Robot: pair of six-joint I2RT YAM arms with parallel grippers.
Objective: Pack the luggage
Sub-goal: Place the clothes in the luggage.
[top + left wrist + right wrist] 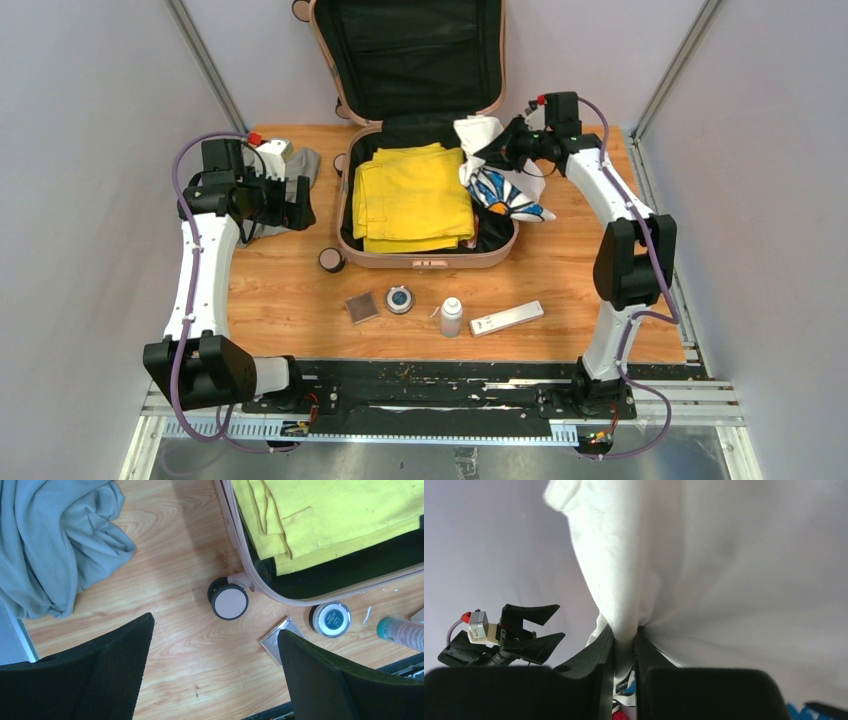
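I should move my right gripper to the left in the top view next, then lower it over the yellow cloth [415, 198], because the white garment [684, 565] still hangs past the luggage's rim.
The pale pink luggage [420, 259] lies open at the table's back, its lid leaning against the wall, with folded yellow cloth [415, 198] inside. My right gripper [497, 150] is shut on a white garment with a blue print [495, 180], holding it over the luggage's right rim; in the right wrist view the white garment [684, 565] is pinched between the fingers. My left gripper [298, 200] hovers open left of the luggage, beside a grey garment [50, 540]. A luggage wheel [229, 601] shows in the left wrist view, with nothing between the open fingers.
In front of the luggage lie a small square case [361, 307], a round tin [399, 299], a small white bottle [451, 317] and a flat white box [507, 318]. The grey garment [298, 170] sits at the back left corner. Walls close in on both sides.
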